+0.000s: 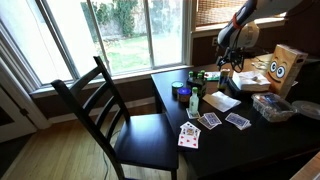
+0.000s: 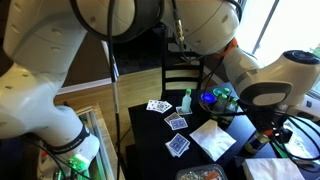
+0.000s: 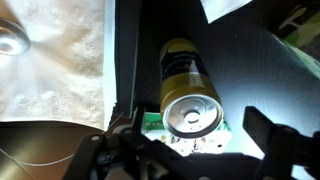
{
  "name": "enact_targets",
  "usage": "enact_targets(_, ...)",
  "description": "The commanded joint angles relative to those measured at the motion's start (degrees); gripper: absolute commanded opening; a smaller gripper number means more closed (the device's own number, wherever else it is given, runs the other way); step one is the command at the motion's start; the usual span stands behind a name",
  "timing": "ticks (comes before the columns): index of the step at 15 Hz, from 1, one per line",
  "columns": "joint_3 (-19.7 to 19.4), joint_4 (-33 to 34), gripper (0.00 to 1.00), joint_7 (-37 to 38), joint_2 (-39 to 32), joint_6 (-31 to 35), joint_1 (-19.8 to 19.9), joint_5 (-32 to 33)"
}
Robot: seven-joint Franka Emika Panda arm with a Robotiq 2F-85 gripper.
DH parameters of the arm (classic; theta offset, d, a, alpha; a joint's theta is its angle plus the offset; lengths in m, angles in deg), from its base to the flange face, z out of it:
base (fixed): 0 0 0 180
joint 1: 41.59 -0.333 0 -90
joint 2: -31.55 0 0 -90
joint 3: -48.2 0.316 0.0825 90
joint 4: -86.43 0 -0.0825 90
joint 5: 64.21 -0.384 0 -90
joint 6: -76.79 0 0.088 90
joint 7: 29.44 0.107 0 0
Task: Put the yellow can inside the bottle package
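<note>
The yellow can stands between my gripper's fingers with a gap, so my gripper will lower a little around the yellow can's silver top (image 3: 192,116) and then close its fingers.
In the wrist view the yellow can (image 3: 186,70) with a silver top lies between my gripper's (image 3: 190,128) two dark fingers. The fingers stand apart, and a gap shows between the can and the right finger. A piece of a green and white packet shows just under the can's top, touching it in the picture. I cannot tell whether the can rests in a compartment. In an exterior view my gripper (image 1: 232,62) hangs low over the far side of the black table (image 1: 250,140). There the can shows below the gripper.
A tan box with cartoon eyes (image 1: 285,68) stands at the back. A white napkin (image 1: 222,100), playing cards (image 1: 210,120), a small green bottle (image 1: 193,100) and a bowl (image 1: 275,107) lie on the table. A black chair (image 1: 110,110) stands at the table's side.
</note>
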Motion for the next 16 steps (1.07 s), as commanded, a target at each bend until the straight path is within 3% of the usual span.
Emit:
enact_targets(1, 0.8, 3.6, 1.00, -1.2, -2.8, 0.0, 1.0, -0.4)
enact_targets(3, 0.7, 4.1, 0.99, -1.2, -3.3, -0.1, 1.1, -0.3)
enact_targets(4, 0.8, 4.3, 0.75, -1.4, -3.6, 0.1, 1.2, -0.3)
enact_targets(6, 1.1, 4.9, 0.69, -1.6, -4.0, -0.2, 1.5, -0.5)
enact_targets(10, 1.1, 5.3, 0.39, -1.8, -4.7, -0.5, 1.6, -0.3)
enact_targets(16, 1.9, 0.2, 0.38, -1.5, 2.7, -1.2, 0.0, -0.6)
